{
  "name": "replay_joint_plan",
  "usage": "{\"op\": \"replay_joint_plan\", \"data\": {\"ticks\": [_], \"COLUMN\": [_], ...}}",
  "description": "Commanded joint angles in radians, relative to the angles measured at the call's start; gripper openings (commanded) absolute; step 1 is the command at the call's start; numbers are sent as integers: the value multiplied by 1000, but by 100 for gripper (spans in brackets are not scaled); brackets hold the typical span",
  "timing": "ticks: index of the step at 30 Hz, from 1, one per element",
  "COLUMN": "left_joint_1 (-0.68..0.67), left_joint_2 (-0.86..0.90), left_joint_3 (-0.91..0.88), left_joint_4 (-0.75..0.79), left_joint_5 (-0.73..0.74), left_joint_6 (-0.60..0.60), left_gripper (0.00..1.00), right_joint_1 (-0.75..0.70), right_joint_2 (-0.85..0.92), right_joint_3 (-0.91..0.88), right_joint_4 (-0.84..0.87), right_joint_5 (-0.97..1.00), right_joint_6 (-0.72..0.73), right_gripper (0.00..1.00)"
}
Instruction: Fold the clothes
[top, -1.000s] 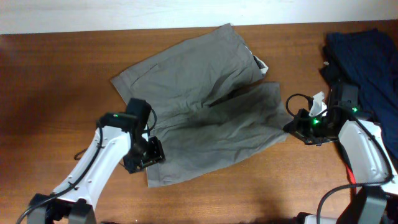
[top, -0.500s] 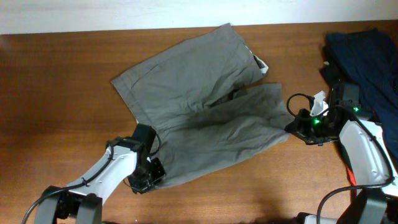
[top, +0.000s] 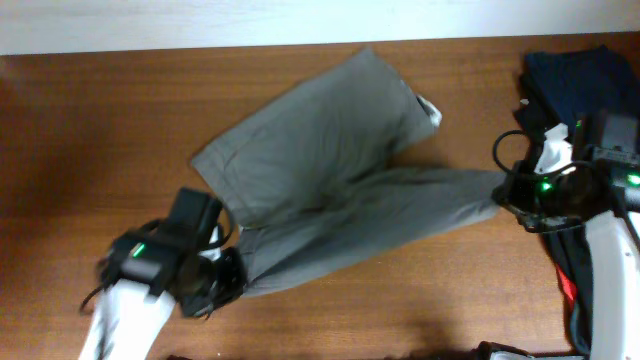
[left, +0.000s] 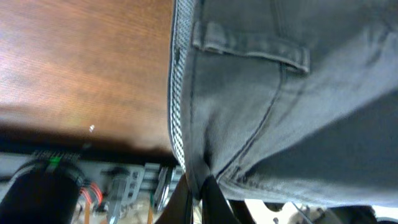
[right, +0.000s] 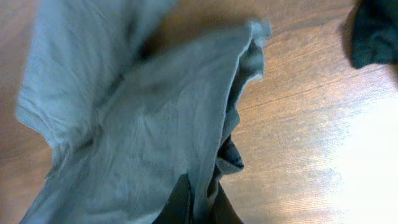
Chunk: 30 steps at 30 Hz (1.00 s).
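The far part of the shorts lies flat on the table. My left gripper will move up first, then outward and down, to release the end of the cloth it holds near the far edge.
The clothes, a pair of grey-olive shorts (top: 330, 150), lie across the middle of the table. Their near part is pulled into a taut band between my two grippers. My left gripper (top: 228, 278) is shut on the band's lower left end. The left wrist view shows the fabric edge by the waistband and a belt loop (left: 280, 93) pinched between the dark fingers of that gripper (left: 198, 198). My right gripper (top: 503, 197) is shut on the band's right end. In the right wrist view the pale cloth (right: 143, 124) hangs from this gripper (right: 200, 202), lifted off the wood.
A navy garment (top: 575, 75) lies at the table's back right corner, close behind my right arm, and shows as a dark patch (right: 373, 31) in the right wrist view. Bare brown table (top: 80, 130) spreads to the left. The table's front edge runs just below my left arm.
My left gripper has closed on the shorts' lower left corner and raised it. My right gripper has moved right with its end. The near half of the shorts has stretched out between them.
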Motion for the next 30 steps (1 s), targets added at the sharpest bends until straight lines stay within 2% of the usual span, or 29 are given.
{"op": "replay_joint_plan", "data": {"ticks": [1, 3, 6, 10, 16, 22, 24, 30], "left_joint_1": [-1, -1, -1, -1, -1, -1, 0, 26], "left_joint_2": [-148, -203, -247, -214, 8, 227, 320, 490], "left_joint_3": [96, 132, 159, 158, 157, 156, 156, 156], "left_joint_4": [-132, -200, -224, -220, -213, -202, -132, 39], "left_joint_5": [-76, -96, -116, -175, -322, -461, -501, -598], "left_joint_6": [-40, -64, -78, -85, -84, -94, -97, -100], "left_gripper": [1, 1, 1, 1, 1, 1, 1, 1], "right_joint_1": [1, 3, 3, 25, 190, 290, 307, 311], "right_joint_2": [-32, -31, -28, 11, 235, 460, 536, 603], "right_joint_3": [156, 226, 301, 312, 312, 312, 312, 312], "right_joint_4": [-64, -99, -101, -37, 141, 294, 378, 518], "right_joint_5": [45, 44, 44, 32, 32, 35, 36, 37], "right_joint_6": [-11, -10, -8, -6, -7, -7, -6, -7], "right_gripper": [4, 4, 4, 4, 4, 4, 4, 4]}}
